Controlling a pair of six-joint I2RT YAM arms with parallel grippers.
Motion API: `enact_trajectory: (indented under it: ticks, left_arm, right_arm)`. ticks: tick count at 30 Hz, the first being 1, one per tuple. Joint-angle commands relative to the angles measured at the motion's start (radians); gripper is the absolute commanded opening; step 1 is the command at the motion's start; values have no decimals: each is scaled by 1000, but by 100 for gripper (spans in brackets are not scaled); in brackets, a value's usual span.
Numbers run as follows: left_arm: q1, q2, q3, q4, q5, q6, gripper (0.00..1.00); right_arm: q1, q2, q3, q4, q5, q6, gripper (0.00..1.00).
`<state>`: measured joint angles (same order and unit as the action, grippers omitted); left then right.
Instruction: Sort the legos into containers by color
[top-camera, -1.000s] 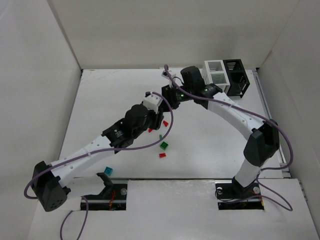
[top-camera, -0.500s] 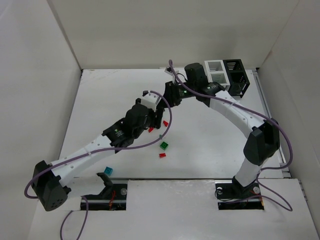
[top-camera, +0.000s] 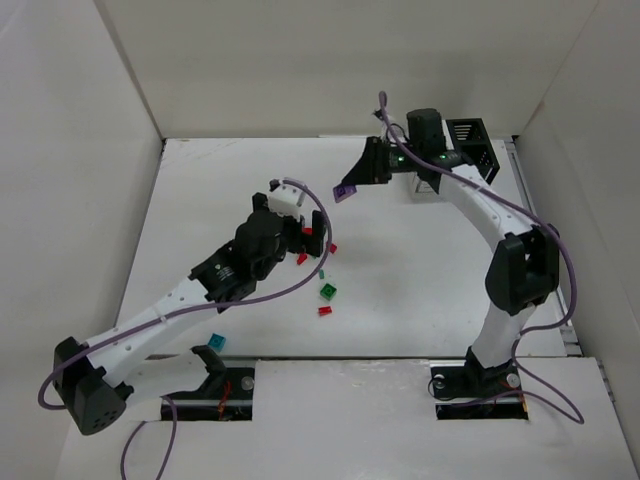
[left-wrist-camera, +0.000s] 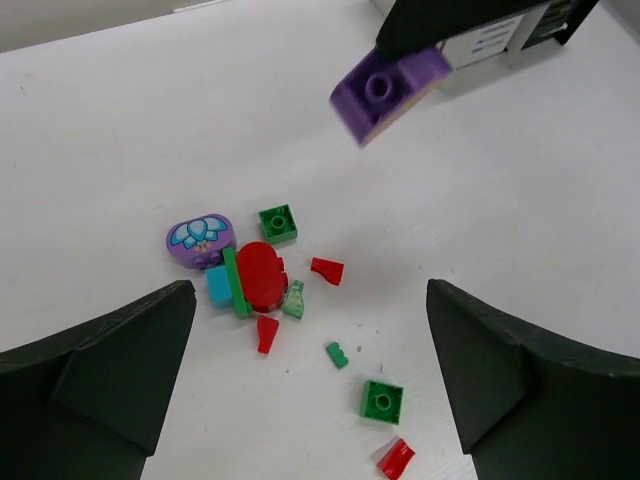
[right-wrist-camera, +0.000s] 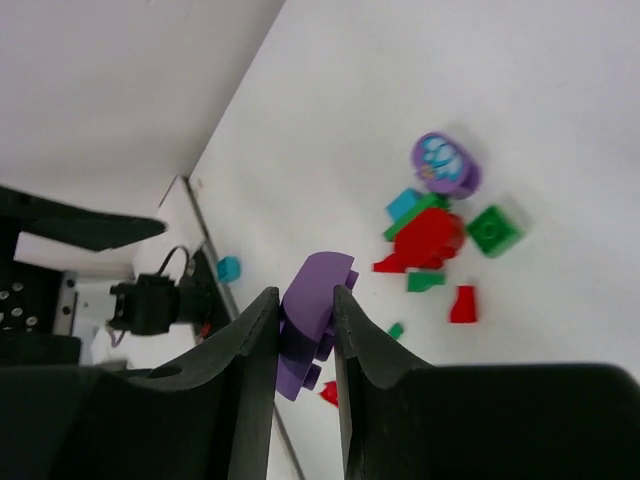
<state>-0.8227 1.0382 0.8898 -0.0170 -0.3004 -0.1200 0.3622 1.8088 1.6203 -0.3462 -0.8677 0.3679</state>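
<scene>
My right gripper swings outward and to the right in the top view next, over the white container's far end, since the purple lego hangs over bare table.
My right gripper (right-wrist-camera: 305, 300) is shut on a purple lego (right-wrist-camera: 312, 320), held in the air above the table (top-camera: 345, 191), left of the containers. The black container (top-camera: 470, 140) shows behind the right arm; the white one (left-wrist-camera: 490, 40) is mostly hidden by it. My left gripper (left-wrist-camera: 310, 330) is open and empty above a cluster of legos: a purple round piece (left-wrist-camera: 200, 238), a red round piece (left-wrist-camera: 262, 275), a teal piece (left-wrist-camera: 218, 285), and green (left-wrist-camera: 278, 222) and red (left-wrist-camera: 327, 269) bits. More lie nearer: green (left-wrist-camera: 382, 401), red (left-wrist-camera: 396, 458).
A lone teal lego (top-camera: 217, 342) lies near the left arm's base. White walls enclose the table on the left, back and right. The two arms' cables (top-camera: 320, 262) loop over the middle of the table.
The two grippers were together over the cluster. The left jaws opened wide and that arm drew back left. The right arm moved right with the purple lego.
</scene>
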Motion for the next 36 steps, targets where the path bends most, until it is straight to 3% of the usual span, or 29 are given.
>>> enact_trajectory:
  ticks: [1, 8, 12, 15, 18, 25, 29, 36]
  left_arm:
    - [0, -85, -14, -9, -34, -98, 100]
    - [222, -182, 5, -283, -23, -447, 100]
    - [422, -176, -6, -392, 151, -590, 100]
    - [621, -109, -43, -451, 285, -619, 100]
    - [741, -57, -95, -483, 366, -653, 100]
    - [777, 22, -152, -622, 314, -783, 100]
    - [777, 45, -161, -693, 288, -826, 100]
    - [777, 0, -172, -762, 264, -846, 100]
  right_arm:
    - [-103, 10, 104, 40, 22, -15, 0]
    - [-311, 160, 383, -115, 340, -153, 0]
    - [-354, 294, 579, -198, 568, -208, 0]
    - [-378, 398, 699, -198, 581, -222, 0]
    - [-397, 481, 789, -198, 604, -222, 0]
    - [-397, 555, 802, -56, 679, -242, 5]
    - [-397, 564, 802, -56, 702, -253, 20]
    - [-397, 563, 759, -56, 670, -297, 54]
